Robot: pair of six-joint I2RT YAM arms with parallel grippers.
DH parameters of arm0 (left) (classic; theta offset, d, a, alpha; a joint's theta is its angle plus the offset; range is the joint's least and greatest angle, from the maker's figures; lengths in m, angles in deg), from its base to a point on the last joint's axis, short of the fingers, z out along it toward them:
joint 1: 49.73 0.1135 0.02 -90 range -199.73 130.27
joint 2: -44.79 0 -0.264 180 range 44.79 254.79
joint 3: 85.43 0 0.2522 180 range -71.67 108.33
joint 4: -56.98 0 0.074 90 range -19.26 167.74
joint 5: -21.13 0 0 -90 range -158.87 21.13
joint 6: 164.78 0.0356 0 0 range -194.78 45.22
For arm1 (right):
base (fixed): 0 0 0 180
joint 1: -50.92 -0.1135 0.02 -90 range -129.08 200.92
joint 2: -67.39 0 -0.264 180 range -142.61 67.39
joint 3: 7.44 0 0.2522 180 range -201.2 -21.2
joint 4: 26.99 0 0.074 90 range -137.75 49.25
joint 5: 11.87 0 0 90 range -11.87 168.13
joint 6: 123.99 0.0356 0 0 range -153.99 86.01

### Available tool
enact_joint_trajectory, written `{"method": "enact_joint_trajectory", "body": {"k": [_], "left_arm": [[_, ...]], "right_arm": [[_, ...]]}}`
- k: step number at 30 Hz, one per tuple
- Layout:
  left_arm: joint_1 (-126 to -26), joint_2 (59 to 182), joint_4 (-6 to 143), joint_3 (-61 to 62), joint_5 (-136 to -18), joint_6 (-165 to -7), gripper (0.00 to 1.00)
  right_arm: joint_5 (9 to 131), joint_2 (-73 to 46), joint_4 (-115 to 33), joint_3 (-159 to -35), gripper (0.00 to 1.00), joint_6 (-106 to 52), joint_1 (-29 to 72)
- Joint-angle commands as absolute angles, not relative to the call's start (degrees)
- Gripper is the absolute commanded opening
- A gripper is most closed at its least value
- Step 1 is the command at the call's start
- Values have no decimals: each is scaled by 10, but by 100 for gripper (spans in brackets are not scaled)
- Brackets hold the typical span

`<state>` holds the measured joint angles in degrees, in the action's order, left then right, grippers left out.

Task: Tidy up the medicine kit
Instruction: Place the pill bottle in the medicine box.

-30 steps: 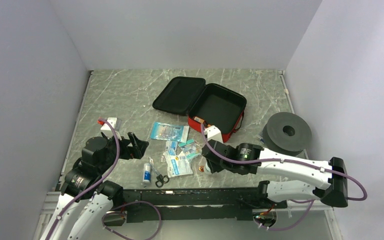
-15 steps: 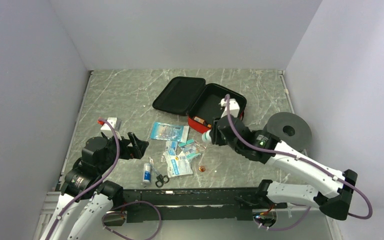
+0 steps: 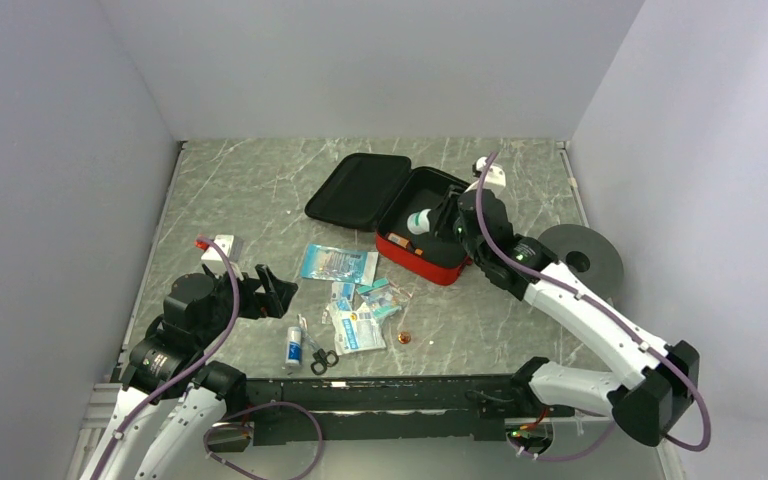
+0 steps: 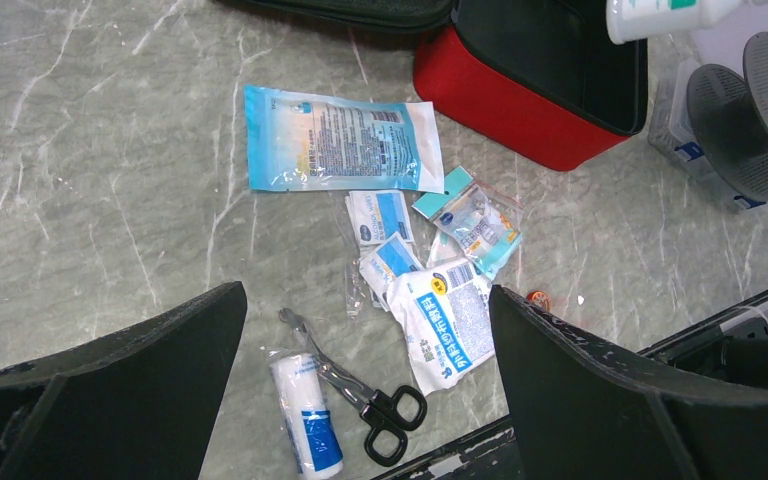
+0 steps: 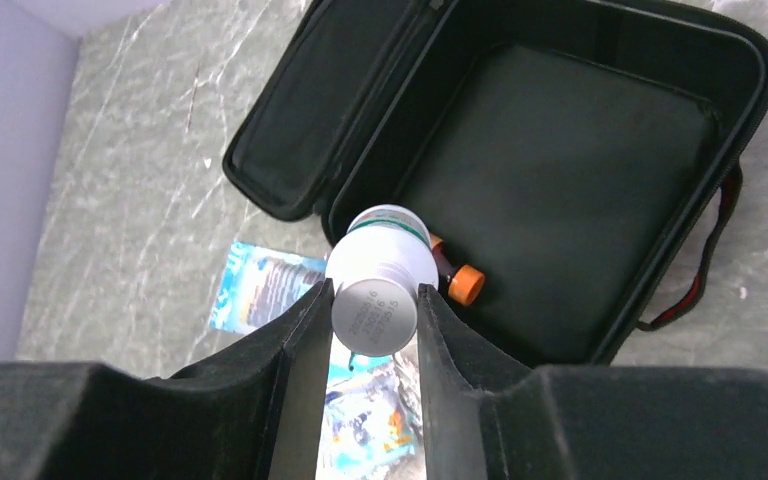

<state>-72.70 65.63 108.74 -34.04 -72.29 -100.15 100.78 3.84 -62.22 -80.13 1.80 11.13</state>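
Note:
That part of the kit's bottom is bare. So my right gripper lowers the white bottle [image 5: 378, 275] into the kit next and releases it on the black lining [image 5: 468, 236] beside the brown bottle.
The red medicine kit [image 3: 452, 268] lies open at the table's far middle, black lining up; it also shows in the right wrist view [image 5: 560, 170] and the left wrist view [image 4: 520, 95]. My right gripper [image 3: 432, 221] is shut on a white bottle [image 5: 378, 275] with a green band, held above the kit's near-left corner. A small brown bottle with an orange cap [image 5: 457, 280] lies inside the kit. My left gripper [image 4: 365, 380] is open and empty above the loose supplies: a gauze roll [image 4: 303, 415], black scissors [image 4: 360, 395], and several packets [image 4: 440, 320].
A large blue-white pouch [image 4: 335, 140] lies left of the kit. A grey round disc [image 3: 582, 257] sits at the right. A small orange cap [image 3: 404, 338] lies near the front rail.
My right arm has lifted the white bottle from the packets near the front and carried it back and right to above the open kit. The left arm has not moved.

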Motion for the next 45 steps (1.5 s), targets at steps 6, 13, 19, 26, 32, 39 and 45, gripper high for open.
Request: {"method": "enact_joint_trajectory", "body": {"k": [6,13,19,26,32,39,45], "left_arm": [[-729,654,1075,-321,-734,-1004,99],[-729,653,1074,-321,-734,-1004,99],[-729,653,1074,-321,-734,-1004,99],[-729,656,1074,-321,-734,-1004,99],[-729,655,1074,-321,-735,-1004,99],[-729,656,1074,-321,-737,-1004,99],[-729,656,1074,-321,-737,-1003,99]], "right_arm": [[876,-4,-419,-730,0,101,222],[822,-48,-330,-689,0,136,254],[806,-84,-258,-645,0,191,279],[788,-132,-168,-618,0,249,291],[785,-187,-112,-603,0,296,304],[730,-245,-73,-602,0,304,308],[676,-273,-73,-610,0,287,307]]}}
